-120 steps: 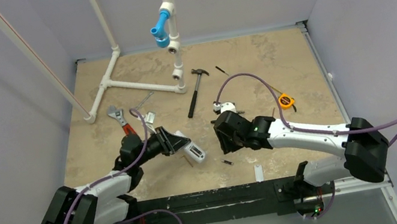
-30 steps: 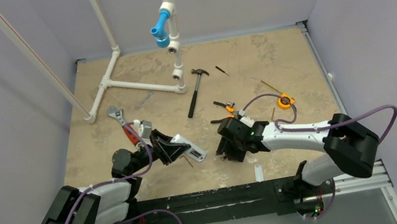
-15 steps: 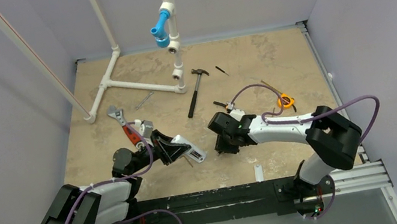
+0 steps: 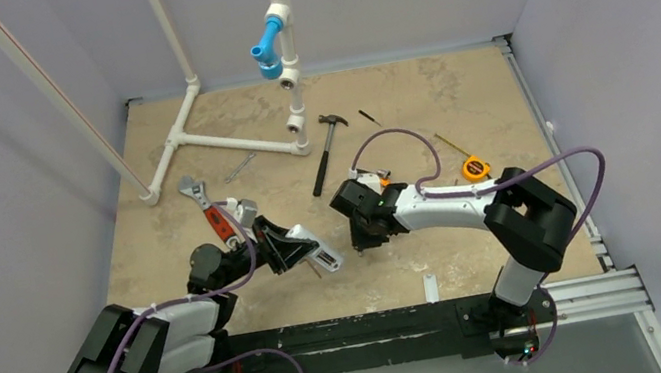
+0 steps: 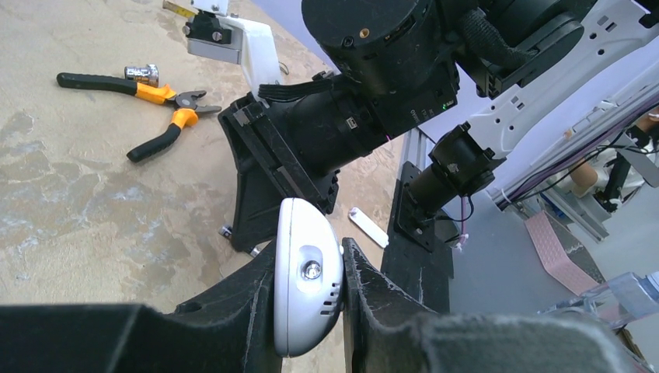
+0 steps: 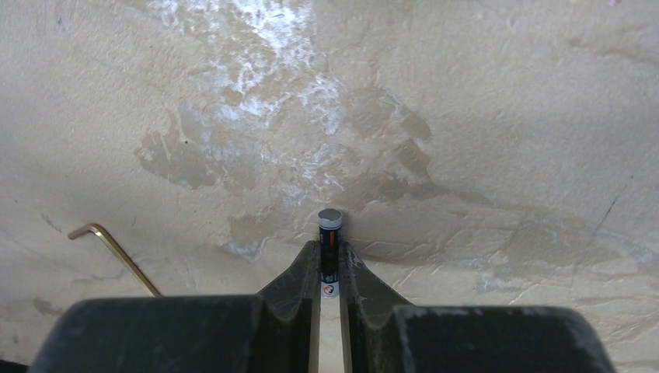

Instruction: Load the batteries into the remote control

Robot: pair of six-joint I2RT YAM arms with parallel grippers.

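Note:
My right gripper rises and turns next, then goes over the remote's battery bay [image 4: 327,260] and lowers the battery in to release it, since the bay lies uncovered.
My left gripper [image 4: 304,248] is shut on the white remote control [image 4: 325,253], well above the table left of centre. In the left wrist view the remote's rounded end [image 5: 307,284] sits clamped between both fingers. My right gripper [image 4: 363,240] stands just right of the remote, pointing down. In the right wrist view it [image 6: 329,260] is shut on a dark battery [image 6: 329,231], whose grey end sticks out past the fingertips close to the table. A dark cylinder end [image 5: 225,231] shows at the foot of the right fingers. I cannot pick out a second battery.
A brass hex key [image 6: 116,249] lies between the grippers [image 4: 313,267]. A white cover strip [image 4: 430,286] lies near the front edge. Orange-handled pliers [image 5: 155,116] with a small silver piece [image 5: 141,74], a hammer [image 4: 326,152], a tape measure [image 4: 475,167], a wrench [image 4: 203,203] and a PVC pipe frame [image 4: 228,143] lie farther back.
My right gripper has moved left and away from the front edge, ending close beside the remote. The left gripper and remote have stayed put for the last second.

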